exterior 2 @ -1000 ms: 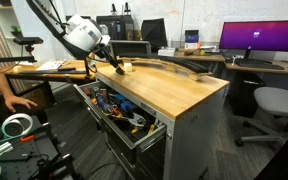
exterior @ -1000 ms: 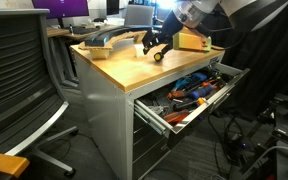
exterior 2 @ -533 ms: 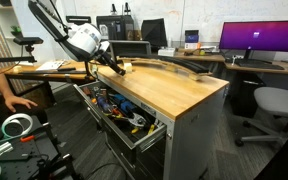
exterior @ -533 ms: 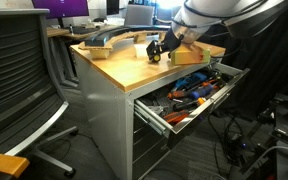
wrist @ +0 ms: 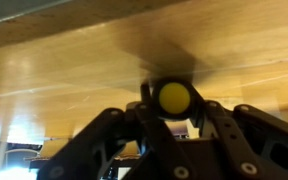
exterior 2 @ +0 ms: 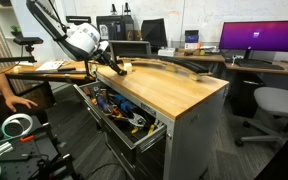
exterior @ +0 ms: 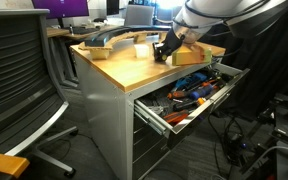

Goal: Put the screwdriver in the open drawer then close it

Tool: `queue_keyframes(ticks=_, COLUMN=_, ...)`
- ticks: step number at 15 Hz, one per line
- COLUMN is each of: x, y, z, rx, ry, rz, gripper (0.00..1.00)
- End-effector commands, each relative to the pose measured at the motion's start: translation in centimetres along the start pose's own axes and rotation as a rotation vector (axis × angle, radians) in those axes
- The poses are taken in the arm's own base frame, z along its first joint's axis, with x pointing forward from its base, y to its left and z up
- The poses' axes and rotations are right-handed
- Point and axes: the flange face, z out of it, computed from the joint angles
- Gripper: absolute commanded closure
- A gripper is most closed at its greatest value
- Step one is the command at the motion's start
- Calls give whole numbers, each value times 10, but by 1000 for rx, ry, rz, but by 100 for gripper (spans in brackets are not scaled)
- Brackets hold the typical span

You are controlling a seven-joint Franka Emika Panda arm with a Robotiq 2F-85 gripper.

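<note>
The gripper moves back past the edge of the tabletop next, then down over the tools in the drawer, as its fingers hold the screwdriver.
In the wrist view the screwdriver (wrist: 174, 97) shows end-on as a yellow disc in a black rim, against the wooden tabletop (wrist: 64, 70). My gripper (wrist: 174, 110) has its black fingers (wrist: 144, 100) pressed against the rim on both sides, so it is shut on the screwdriver. In both exterior views the gripper (exterior: 167, 50) (exterior 2: 110, 64) is down on the tabletop near the edge above the open drawer (exterior: 156, 117) (exterior 2: 150, 136), and it hides the screwdriver in the second. The drawer is pulled out and holds several orange and blue tools.
A white block and a long curved wooden piece (exterior: 109, 40) lie on the tabletop. An office chair (exterior: 19, 80) stands beside the cabinet. A person's hand (exterior 2: 14, 100) and a roll of tape (exterior 2: 19, 125) are near the drawer side.
The gripper has come down over the screwdriver, which stood free on the tabletop before. Its jaws, wide half a second ago, have closed onto it.
</note>
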Motion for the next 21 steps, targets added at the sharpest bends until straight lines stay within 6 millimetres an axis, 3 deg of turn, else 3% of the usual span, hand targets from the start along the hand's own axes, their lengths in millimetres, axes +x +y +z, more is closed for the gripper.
queue_keyframes(ticks=1, x=-15, y=18, z=-20, rx=47, ry=-125, rz=-100, gripper=88)
queue_keyframes(ticks=9, x=-48, y=74, z=-69, rx=160, ry=-320, rz=-294, gripper=86)
queue_keyframes(ticks=14, x=-97, y=101, z=-78, rx=181, ry=-495, rz=-399, gripper=86)
queue_keyframes(ticks=16, x=-109, y=101, z=-80, rx=184, ry=-542, rz=-419, gripper=86)
queue_keyframes(ticks=21, x=-98, y=82, z=-85, rx=218, ry=-520, rz=-411, gripper=86)
